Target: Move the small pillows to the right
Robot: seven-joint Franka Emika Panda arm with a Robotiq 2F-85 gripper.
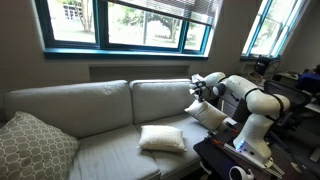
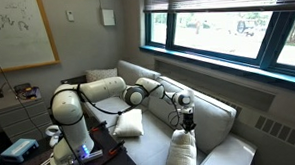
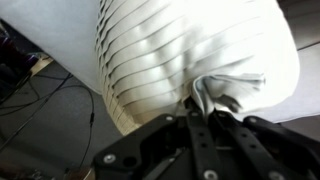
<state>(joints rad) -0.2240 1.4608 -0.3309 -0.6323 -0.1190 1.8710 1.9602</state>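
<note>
My gripper moves slightly outward toward the sofa back next and releases the pillow's corner, as the small off-white pillow already stands upright at the sofa's end.
Two small off-white pillows are in view. One lies flat on the sofa seat in both exterior views [image 1: 162, 139] [image 2: 129, 122]. The other pillow [image 1: 210, 115] [image 2: 183, 151] hangs upright under my gripper [image 1: 197, 92] [image 2: 185, 119] at the sofa's end nearest the robot base. In the wrist view the gripper [image 3: 200, 108] is shut on a bunched corner of this pillow [image 3: 190, 50], and the fabric fills most of the frame. I cannot tell whether the pillow's lower edge touches the seat.
A larger grey patterned pillow [image 1: 30, 145] leans at the far end of the grey sofa [image 1: 100, 105]. The robot base [image 2: 70, 131] stands on a dark table [image 1: 225, 160] beside the sofa. Windows run behind the sofa back.
</note>
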